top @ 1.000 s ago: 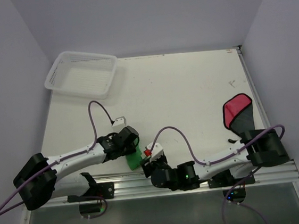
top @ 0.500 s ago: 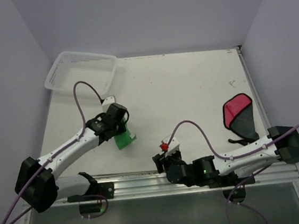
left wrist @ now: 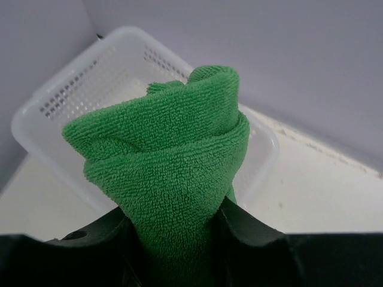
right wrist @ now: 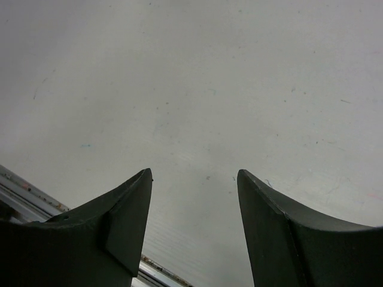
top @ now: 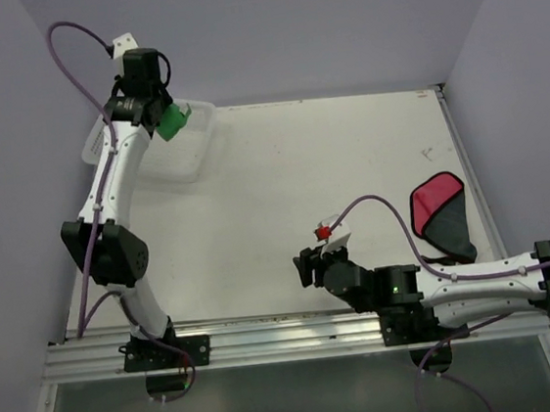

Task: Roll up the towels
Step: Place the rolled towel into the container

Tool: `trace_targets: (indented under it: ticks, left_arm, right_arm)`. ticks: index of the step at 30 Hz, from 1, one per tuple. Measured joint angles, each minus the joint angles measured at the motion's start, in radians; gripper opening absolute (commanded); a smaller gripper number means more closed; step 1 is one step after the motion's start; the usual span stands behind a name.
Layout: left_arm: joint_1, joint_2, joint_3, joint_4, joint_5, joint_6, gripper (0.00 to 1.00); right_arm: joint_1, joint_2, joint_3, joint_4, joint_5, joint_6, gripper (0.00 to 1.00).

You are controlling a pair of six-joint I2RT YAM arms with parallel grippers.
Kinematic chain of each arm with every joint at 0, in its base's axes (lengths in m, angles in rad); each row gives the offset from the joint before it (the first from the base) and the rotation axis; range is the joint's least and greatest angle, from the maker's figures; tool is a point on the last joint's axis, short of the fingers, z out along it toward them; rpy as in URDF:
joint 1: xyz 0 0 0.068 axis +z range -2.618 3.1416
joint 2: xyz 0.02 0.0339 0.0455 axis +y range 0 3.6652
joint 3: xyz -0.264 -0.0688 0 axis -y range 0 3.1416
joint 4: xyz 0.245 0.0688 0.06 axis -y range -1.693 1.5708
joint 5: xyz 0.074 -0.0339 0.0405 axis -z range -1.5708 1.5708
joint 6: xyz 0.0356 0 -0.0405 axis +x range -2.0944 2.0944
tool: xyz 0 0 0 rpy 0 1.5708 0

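I will move my left gripper down past the basket's rim, deep into the white mesh basket (top: pixel 171 153) (left wrist: pixel 131 91), before I let go of the rolled green towel.
My left gripper (top: pixel 161 118) is raised high at the far left and is shut on the rolled green towel (top: pixel 172 121). In the left wrist view the towel (left wrist: pixel 170 149) bulges out between my fingers (left wrist: pixel 251 230), above the white mesh basket (left wrist: pixel 66 101). The red towel with its dark grey underside (top: pixel 440 210) lies partly folded on the table at the right. My right gripper (top: pixel 306 267) is open and empty, low over bare table near the front edge; its fingers (right wrist: pixel 128 206) frame only table.
The white mesh basket (top: pixel 195 145) stands at the table's back left corner, partly behind my left arm. A metal rail (top: pixel 288 328) runs along the front edge. Grey walls close in the left, back and right sides.
My left arm has lifted the green towel from near the front edge up and back to above the basket. My right arm has drawn back to the right and opened away from the towel.
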Motion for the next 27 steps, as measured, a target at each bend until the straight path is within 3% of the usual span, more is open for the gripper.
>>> trace_targets:
  ticks: [3, 6, 13, 19, 27]
  left_arm:
    - [0.097, 0.194, 0.246, -0.035, 0.015, 0.036, 0.18]
    - [0.162, 0.343, 0.373, -0.059, 0.039, 0.056, 0.18]
    - [0.256, 0.495, 0.238, -0.052, 0.221, 0.018, 0.17]
    - [0.293, 0.658, 0.249, -0.018, 0.399, -0.04, 0.15]
    - [0.291, 0.701, 0.285, 0.08, 0.502, -0.08, 0.31]
  right_arm:
    - [-0.032, -0.032, 0.0, -0.015, -0.018, -0.029, 0.63]
    - [-0.061, -0.04, -0.005, -0.021, -0.042, -0.046, 0.63]
    - [-0.142, -0.025, -0.058, -0.021, -0.125, -0.042, 0.63]
    - [-0.197, 0.019, -0.072, -0.016, -0.188, -0.037, 0.63]
    - [-0.256, 0.077, -0.076, 0.019, -0.249, -0.035, 0.63]
